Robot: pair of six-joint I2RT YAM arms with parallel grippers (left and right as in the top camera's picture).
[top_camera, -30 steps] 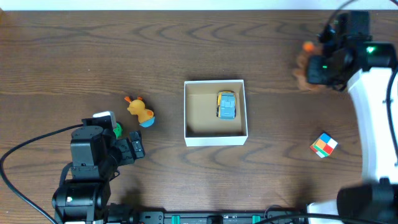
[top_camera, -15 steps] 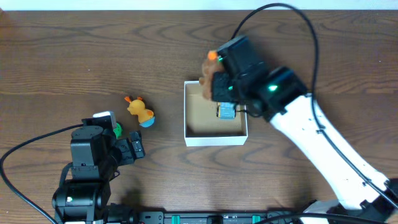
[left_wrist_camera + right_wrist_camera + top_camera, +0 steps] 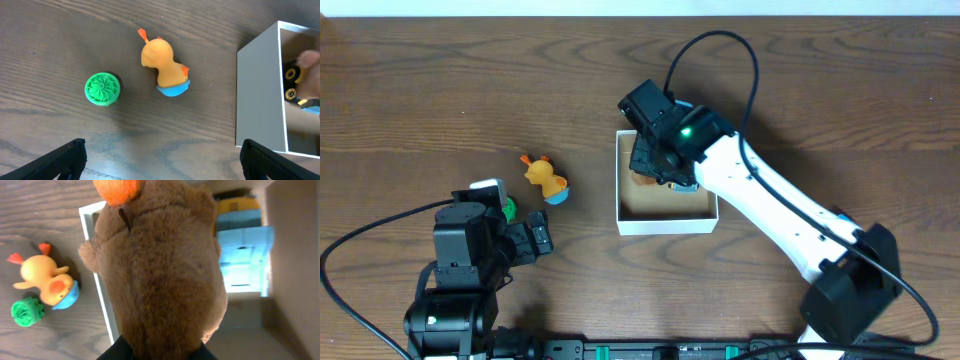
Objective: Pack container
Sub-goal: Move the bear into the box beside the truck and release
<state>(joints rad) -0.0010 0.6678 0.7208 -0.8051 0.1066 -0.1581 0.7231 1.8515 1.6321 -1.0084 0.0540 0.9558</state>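
My right gripper lowers the brown plush toy (image 3: 160, 270) slightly toward the duck side of the box next, then releases, since the toy car (image 3: 242, 255) fills the box's other side.
The container (image 3: 666, 224) is a white-walled square box with a brown inside, at mid table. My right gripper (image 3: 658, 160) is over its left half, shut on a brown plush toy (image 3: 160, 270) with an orange top, held partly inside the box. A blue and yellow toy car (image 3: 242, 255) lies in the box on its right side. An orange duck toy (image 3: 545, 178) and a green round toy (image 3: 508, 209) lie on the table left of the box. My left gripper (image 3: 160, 165) is open and empty, near the front of the duck and green toy.
The left wrist view shows the duck (image 3: 165, 62), the green toy (image 3: 102, 89) and the box's left wall (image 3: 260, 90). The right arm stretches from the front right corner across the table to the box.
My right gripper has carried the plush toy from the far right of the table leftward to the box and lowered it into the left half. The left arm has not moved.
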